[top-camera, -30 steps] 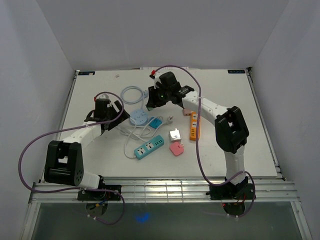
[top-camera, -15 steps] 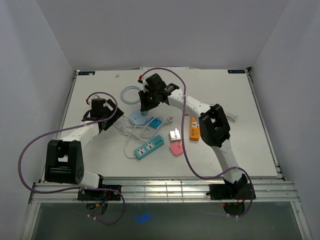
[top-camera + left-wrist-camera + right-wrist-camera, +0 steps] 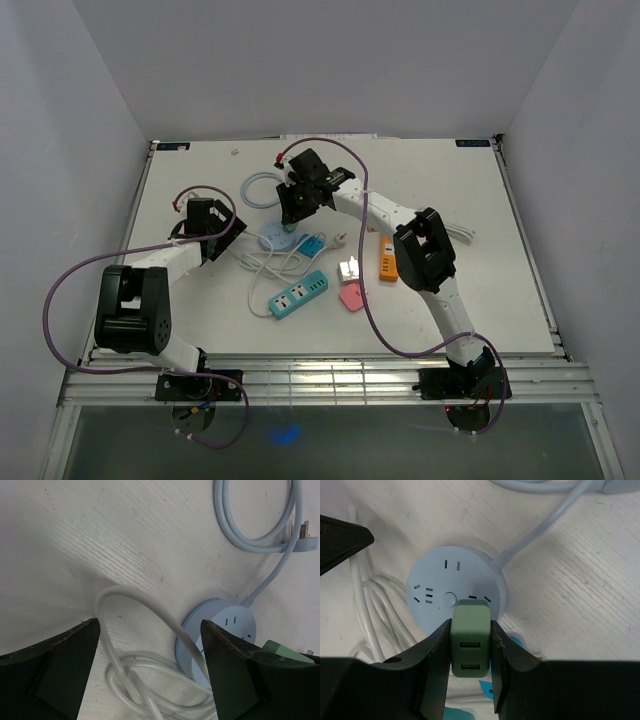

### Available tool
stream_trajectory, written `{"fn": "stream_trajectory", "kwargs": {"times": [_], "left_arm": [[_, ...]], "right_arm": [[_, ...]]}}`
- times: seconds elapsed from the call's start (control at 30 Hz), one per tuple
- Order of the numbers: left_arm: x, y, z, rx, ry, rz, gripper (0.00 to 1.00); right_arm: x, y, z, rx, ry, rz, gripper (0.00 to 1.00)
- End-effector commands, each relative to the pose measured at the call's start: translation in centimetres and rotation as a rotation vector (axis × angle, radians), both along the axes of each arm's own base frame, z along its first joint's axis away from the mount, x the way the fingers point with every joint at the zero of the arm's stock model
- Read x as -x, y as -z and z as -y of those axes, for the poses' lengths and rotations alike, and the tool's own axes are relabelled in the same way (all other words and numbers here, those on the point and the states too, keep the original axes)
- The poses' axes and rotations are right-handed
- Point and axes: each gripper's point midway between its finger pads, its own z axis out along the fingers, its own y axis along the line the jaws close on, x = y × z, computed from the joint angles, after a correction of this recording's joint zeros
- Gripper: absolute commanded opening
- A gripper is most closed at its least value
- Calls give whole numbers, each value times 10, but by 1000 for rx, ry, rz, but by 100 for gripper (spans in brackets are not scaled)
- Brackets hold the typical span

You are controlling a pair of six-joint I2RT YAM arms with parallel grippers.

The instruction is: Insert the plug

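My right gripper will next move down until the green plug [image 3: 470, 639] sits in the socket's partly covered slots and let go of it, because those slots are below the gripper.
A round light-blue power socket [image 3: 455, 592] lies on the white table; it also shows in the top view [image 3: 277, 238] and in the left wrist view [image 3: 227, 640]. My right gripper [image 3: 471, 645] is shut on a green USB charger plug [image 3: 470, 639] and holds it just over the socket's near edge; in the top view this gripper [image 3: 297, 205] hovers right above the socket. My left gripper [image 3: 150, 675] is open and empty, left of the socket, over a coil of white cable [image 3: 145, 685]. In the top view it [image 3: 222, 240] sits beside the socket.
The socket's pale blue cable [image 3: 260, 515] loops behind it and ends in a plug [image 3: 302, 535]. A teal power strip [image 3: 297, 293], a small blue strip [image 3: 311, 245], a white adapter [image 3: 351, 269], a pink adapter [image 3: 351, 297] and an orange strip [image 3: 387, 257] lie to the right.
My right gripper has swung left with the green plug, from behind the socket to right above it. My left gripper has pulled slightly left, away from the socket.
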Motion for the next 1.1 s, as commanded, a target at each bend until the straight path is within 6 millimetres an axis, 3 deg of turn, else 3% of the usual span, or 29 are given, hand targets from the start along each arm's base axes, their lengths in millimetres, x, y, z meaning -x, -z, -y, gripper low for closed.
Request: {"fn": "stream_trajectory", "kwargs": {"times": [0.0, 0.63, 0.83, 1.07], "left_arm": [[-5, -10, -8, -12, -32, 49, 92], [-14, 4, -1, 0, 18, 19, 85], [-21, 4, 2, 5, 42, 47, 82], [-23, 8, 23, 50, 131, 59, 79]], "right_arm": [[-4, -11, -10, -24, -19, 33, 8], [-8, 13, -11, 11, -6, 7, 8], [-10, 20, 9, 139, 41, 43, 8], [-10, 22, 40, 284, 95, 57, 8]]}}
